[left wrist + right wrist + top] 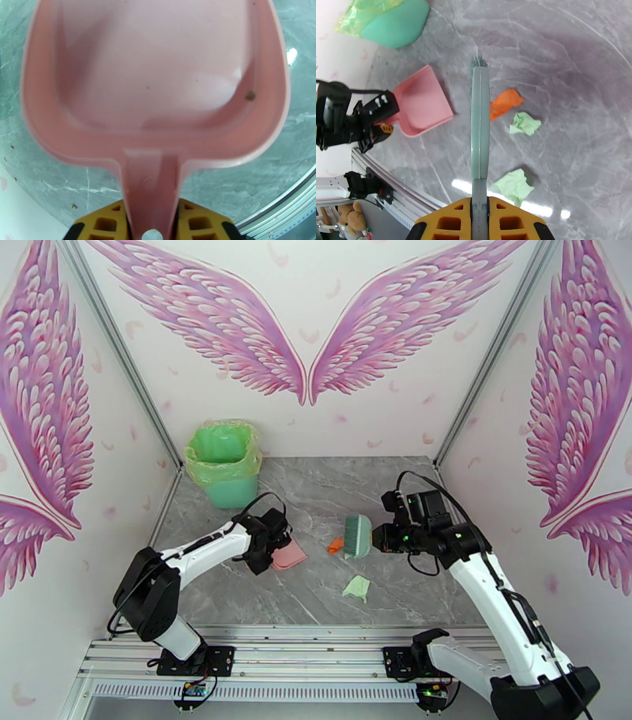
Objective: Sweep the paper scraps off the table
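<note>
The pink dustpan (pixel 290 556) slides with my left gripper onto the bare tabletop beside the orange scrap next. The dustpan's handle is released there, since a gap separates dustpan and scrap.
My left gripper (pixel 271 550) is shut on the handle of a pink dustpan (pixel 290 556), whose empty tray (pixel 158 79) lies on the grey marble table (pixel 316 493); the handle runs between my yellow fingers (pixel 102 225). My right gripper (pixel 381 538) is shut on the handle of a teal hand brush (pixel 358 536), held bristles-down (pixel 480 130) over the table. Paper scraps lie beside the brush: an orange one (pixel 505 103), a mint green one (pixel 524 123) and a larger green one (pixel 513 186). The orange scrap (pixel 336 545) sits between brush and dustpan, the larger green scrap (pixel 357 587) nearer the front.
A green bin with a yellow-green liner (pixel 223 463) stands in the table's back left corner. Silver aluminium rails (pixel 316 631) edge the front, with both arm bases mounted on them. Walls close in on the left, back and right sides.
</note>
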`<act>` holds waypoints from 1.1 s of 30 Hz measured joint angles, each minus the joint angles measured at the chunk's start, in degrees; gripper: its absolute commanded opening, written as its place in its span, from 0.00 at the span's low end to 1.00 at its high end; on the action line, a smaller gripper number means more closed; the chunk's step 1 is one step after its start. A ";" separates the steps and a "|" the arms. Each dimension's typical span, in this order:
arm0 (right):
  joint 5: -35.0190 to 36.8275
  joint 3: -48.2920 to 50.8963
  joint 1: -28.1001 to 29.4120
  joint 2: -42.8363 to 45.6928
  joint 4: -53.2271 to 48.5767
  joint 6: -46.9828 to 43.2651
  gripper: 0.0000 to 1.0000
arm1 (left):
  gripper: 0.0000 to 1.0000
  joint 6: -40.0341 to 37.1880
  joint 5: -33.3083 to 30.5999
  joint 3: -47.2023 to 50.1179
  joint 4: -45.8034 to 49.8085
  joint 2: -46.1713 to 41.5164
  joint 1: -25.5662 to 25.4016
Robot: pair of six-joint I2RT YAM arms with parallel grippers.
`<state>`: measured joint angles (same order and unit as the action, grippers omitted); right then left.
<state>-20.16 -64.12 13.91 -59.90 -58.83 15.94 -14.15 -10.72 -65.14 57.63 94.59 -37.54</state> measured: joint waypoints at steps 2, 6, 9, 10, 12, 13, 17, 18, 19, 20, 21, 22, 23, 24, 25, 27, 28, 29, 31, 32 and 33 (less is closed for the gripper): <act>0.44 1.09 0.00 0.57 -0.83 -0.15 0.00 | 0.16 0.04 0.92 -0.15 -1.25 1.62 -0.02; 0.59 1.95 0.00 0.37 -1.53 -0.22 0.00 | 0.22 0.48 2.34 -0.24 -4.79 4.00 0.00; 0.59 1.95 0.00 0.37 -1.49 -0.61 0.00 | 0.25 1.09 3.26 -0.20 -7.02 4.61 0.04; 0.59 1.95 0.00 0.33 -1.49 -0.76 0.00 | 0.26 1.29 3.43 -0.09 -7.82 4.61 0.04; 0.72 1.95 0.00 0.33 -1.49 -1.03 0.00 | 0.30 1.64 3.56 0.59 -9.86 4.61 0.04; 0.72 1.97 0.00 0.33 -1.49 -1.05 0.00 | 0.33 1.81 3.63 1.09 -10.64 4.61 0.04; 0.70 1.95 0.02 0.33 -1.44 -1.05 0.00 | 0.48 2.64 3.87 2.95 -12.66 4.61 0.04; 0.70 1.97 0.00 0.33 -1.44 -1.05 0.00 | 0.49 2.82 3.89 3.17 -12.98 4.61 0.04; 0.70 1.97 0.00 0.33 -1.42 -1.03 0.00 | 0.52 2.89 3.91 3.28 -13.29 4.61 0.04; 0.70 2.03 0.00 0.33 -1.38 -1.03 0.00 | 0.56 3.04 3.91 3.30 -13.60 4.61 0.02; 0.68 2.14 0.00 0.33 -1.36 -1.03 0.00 | 0.61 3.08 3.98 3.32 -14.01 4.61 0.04; 0.68 2.23 0.00 0.33 -1.31 -1.03 0.00 | 0.65 3.30 4.02 3.32 -14.38 4.61 0.04; 0.70 2.36 0.00 0.33 -1.33 -1.03 0.00 | 0.66 3.45 4.07 3.41 -14.84 4.61 0.04; 0.70 2.45 0.00 0.33 -1.31 -1.03 0.00 | 0.67 3.80 4.09 3.72 -15.52 4.57 0.04; 0.70 2.54 0.00 0.35 -1.31 -1.05 0.00 | 0.67 3.93 4.11 4.22 -16.17 4.46 0.04; 0.70 2.64 0.00 0.35 -1.31 -1.05 0.00 | 0.68 4.48 4.35 6.47 -17.88 3.26 0.02; 0.70 2.64 0.00 0.35 -1.33 -1.05 0.00 | 0.71 4.92 4.52 7.89 -18.71 2.12 0.02; 0.70 2.64 0.00 0.35 -1.33 -1.05 0.00 | 0.72 5.51 4.61 9.49 -19.17 0.52 0.00; 0.70 2.67 0.00 0.44 -1.33 -1.05 0.00 | 0.72 6.45 4.15 11.43 -19.61 -2.62 -0.28; 0.70 2.69 0.00 0.52 -1.31 -1.05 0.00 | 0.73 6.86 3.87 12.02 -19.85 -4.13 -0.50; 0.70 2.71 0.00 0.57 -1.31 -1.05 0.00 | 0.74 7.50 3.76 12.61 -20.55 -6.08 -0.74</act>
<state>-19.46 -61.41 13.91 -59.33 -60.14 14.90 -6.66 -6.96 -52.53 37.08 88.51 -38.28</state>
